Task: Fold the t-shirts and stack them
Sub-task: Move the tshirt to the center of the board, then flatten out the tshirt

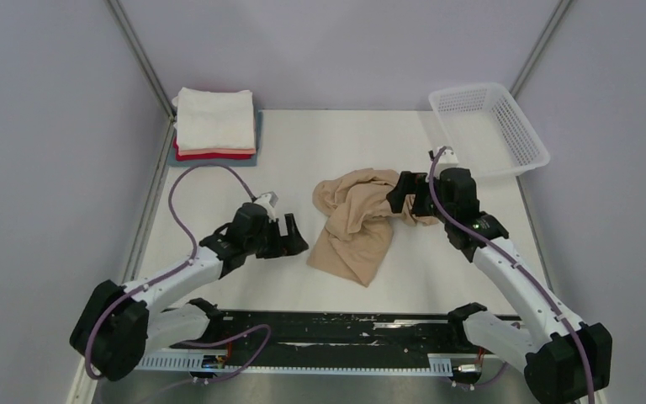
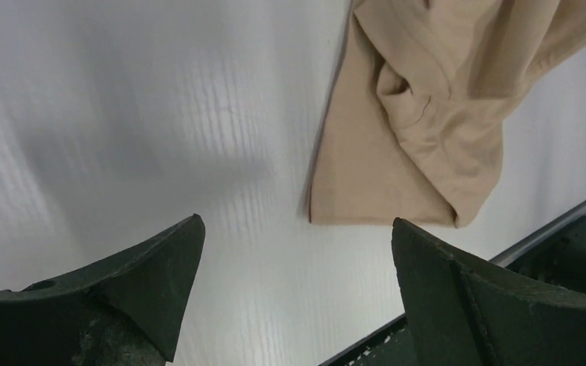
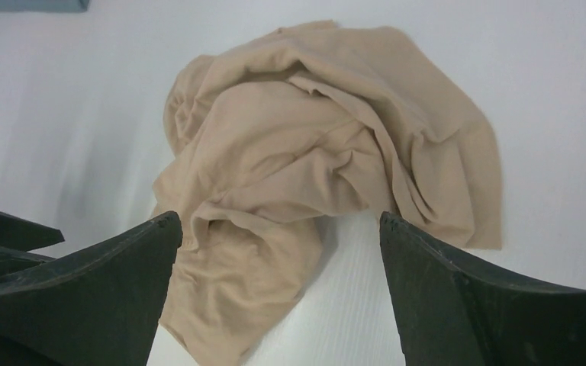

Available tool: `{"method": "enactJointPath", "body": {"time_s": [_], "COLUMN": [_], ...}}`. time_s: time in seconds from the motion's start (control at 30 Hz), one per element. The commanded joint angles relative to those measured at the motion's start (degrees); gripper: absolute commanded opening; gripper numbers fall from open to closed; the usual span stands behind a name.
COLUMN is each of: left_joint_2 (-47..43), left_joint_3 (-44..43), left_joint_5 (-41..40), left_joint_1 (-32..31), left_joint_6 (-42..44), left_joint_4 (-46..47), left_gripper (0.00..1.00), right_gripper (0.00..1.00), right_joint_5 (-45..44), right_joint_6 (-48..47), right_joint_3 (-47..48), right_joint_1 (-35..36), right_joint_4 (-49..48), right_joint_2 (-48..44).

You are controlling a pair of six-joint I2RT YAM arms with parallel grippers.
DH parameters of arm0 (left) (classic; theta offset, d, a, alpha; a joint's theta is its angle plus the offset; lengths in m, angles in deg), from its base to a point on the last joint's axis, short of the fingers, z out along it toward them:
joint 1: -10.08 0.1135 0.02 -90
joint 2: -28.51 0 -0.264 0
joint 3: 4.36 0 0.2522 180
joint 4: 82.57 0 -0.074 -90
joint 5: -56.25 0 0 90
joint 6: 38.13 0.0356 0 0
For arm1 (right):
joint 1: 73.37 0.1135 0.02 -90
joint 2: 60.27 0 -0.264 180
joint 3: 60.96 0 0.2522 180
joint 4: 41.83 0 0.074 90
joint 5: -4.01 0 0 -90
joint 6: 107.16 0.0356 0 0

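Observation:
The tan t-shirt's nearest hem corner [image 1: 313, 261] [image 2: 319, 216] is flat, past the t-shirt's folds. My left gripper should move down and to the right in the top view onto it next.
A crumpled tan t-shirt [image 1: 357, 220] lies in a heap at the middle of the table; it also shows in the left wrist view [image 2: 420, 114] and the right wrist view [image 3: 313, 152]. A stack of folded t-shirts [image 1: 214, 126], cream-white on top with pink, red and grey-blue below, sits at the back left. My left gripper [image 1: 296, 236] is open and empty just left of the tan shirt's lower part; in its wrist view the gripper [image 2: 297, 229] hangs over bare table. My right gripper [image 1: 397, 195] is open at the shirt's right edge, and in its wrist view the gripper [image 3: 278, 225] holds nothing.
A white plastic mesh basket [image 1: 488, 128] stands at the back right. A pale perforated rail [image 1: 328, 330], with a black strip behind it, runs along the near edge between the arm bases. Grey walls close in the table on the left, back and right.

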Motion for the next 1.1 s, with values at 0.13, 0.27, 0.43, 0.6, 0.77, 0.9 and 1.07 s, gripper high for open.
{"method": "enactJointPath", "body": {"time_s": [0.13,0.27,0.43,0.6,0.77,0.9,1.07], "left_joint_2": [16.16,22.23,28.22,32.01,36.07,33.46,22.38], "left_joint_3": [-3.76,-7.59,-10.67,-13.08,-17.45,-17.47,-15.12], "left_joint_5": [-1.7,-5.68,-9.6,-13.16,-17.93,-27.33,-40.52], "left_joint_1": [-10.04,-13.76,-17.64,-19.65,-21.66,-21.77,-21.1], "left_joint_6": [-5.84,-6.31,-7.06,-8.07,-8.31,-10.87,-14.05], "left_joint_4": [7.96,4.4,-0.49,-2.37,-6.72,-12.02,-20.24], "left_gripper": [0.85,0.73,0.62,0.53,0.05,0.0,0.0], "right_gripper": [1.0,1.0,1.0,1.0,1.0,1.0,1.0], "right_joint_5": [-2.02,-3.9,-6.11,-7.14,-8.16,-7.75,-8.91], "right_joint_6": [3.66,4.16,4.36,4.23,3.74,2.66,2.45], "right_joint_3": [-4.81,-5.66,-5.63,-5.94,-6.32,-6.96,-8.37], "right_joint_1": [0.12,0.04,0.06,0.06,0.07,0.03,0.02], "right_joint_4": [-3.02,-3.04,-3.07,-3.1,-3.08,-2.31,-1.21], "right_joint_2": [-4.41,-4.58,-3.98,-3.57,-3.98,-5.16,-6.75]}}
